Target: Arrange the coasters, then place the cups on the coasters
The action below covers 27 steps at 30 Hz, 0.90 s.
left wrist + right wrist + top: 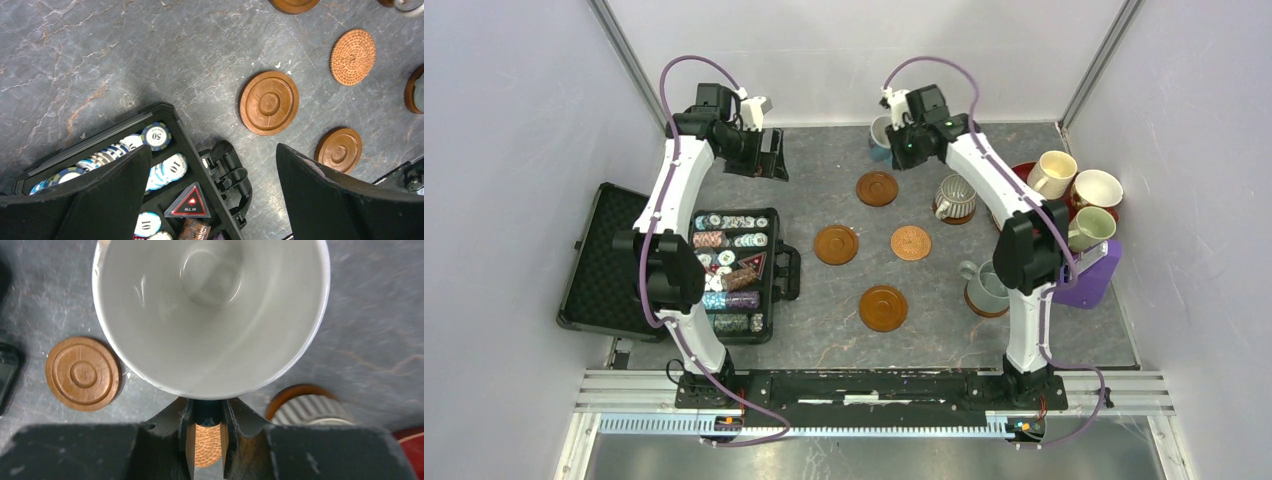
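Observation:
My right gripper moves back and down next, sets the blue cup onto the farthest brown coaster and releases the cup's handle, since that coaster lies bare.
My right gripper (207, 412) is shut on the dark handle of the blue cup (210, 315), whose pale inside faces the wrist camera. From above, that cup (881, 135) is at the back of the table under the right gripper (894, 140). Three glossy brown coasters (877, 188) (836, 244) (883, 308) and the patterned copper coaster (910, 242) lie bare in the middle. The ribbed cup (955, 197) and the grey-blue cup (986, 288) each stand on a coaster. My left gripper (764, 155) (212, 195) hangs open and holds nothing, above the case's edge.
An open black case of poker chips (729, 270) lies at the left. A dark red tray (1024, 172) at the right holds the cream-yellow (1052, 172), red-handled white (1096, 190) and pale green (1092, 228) cups. A purple object (1089, 275) sits beside them.

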### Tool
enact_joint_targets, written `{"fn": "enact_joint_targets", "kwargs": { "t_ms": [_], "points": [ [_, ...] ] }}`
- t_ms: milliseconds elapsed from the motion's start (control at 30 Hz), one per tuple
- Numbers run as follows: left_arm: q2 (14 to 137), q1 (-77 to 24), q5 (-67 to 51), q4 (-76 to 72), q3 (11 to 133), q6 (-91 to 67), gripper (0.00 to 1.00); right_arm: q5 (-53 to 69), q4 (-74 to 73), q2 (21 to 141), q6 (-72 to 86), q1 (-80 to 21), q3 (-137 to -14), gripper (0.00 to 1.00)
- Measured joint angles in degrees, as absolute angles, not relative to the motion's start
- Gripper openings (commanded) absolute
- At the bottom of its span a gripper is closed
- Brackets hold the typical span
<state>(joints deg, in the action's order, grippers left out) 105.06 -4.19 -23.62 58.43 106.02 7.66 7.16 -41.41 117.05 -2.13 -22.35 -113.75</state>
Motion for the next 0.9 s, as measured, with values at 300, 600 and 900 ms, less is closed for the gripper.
{"fn": "enact_joint_targets", "kwargs": {
  "t_ms": [300, 600, 900],
  "points": [
    [105.06, -3.81, -22.55, 58.67, 106.02, 8.45, 1.00, 5.26, -46.06, 121.67, 3.60, -27.11, -113.54, 0.00],
    [105.06, -3.68, -22.61, 58.67, 106.02, 8.43, 1.00, 2.85, -46.11, 121.97, 5.82, -28.21, -112.90, 0.00],
    [104.84, -3.40, -22.72, 58.63, 104.20, 8.43, 1.00, 3.95, -47.37, 125.03, 7.86, -27.55, -113.30, 0.00]
  ]
}}
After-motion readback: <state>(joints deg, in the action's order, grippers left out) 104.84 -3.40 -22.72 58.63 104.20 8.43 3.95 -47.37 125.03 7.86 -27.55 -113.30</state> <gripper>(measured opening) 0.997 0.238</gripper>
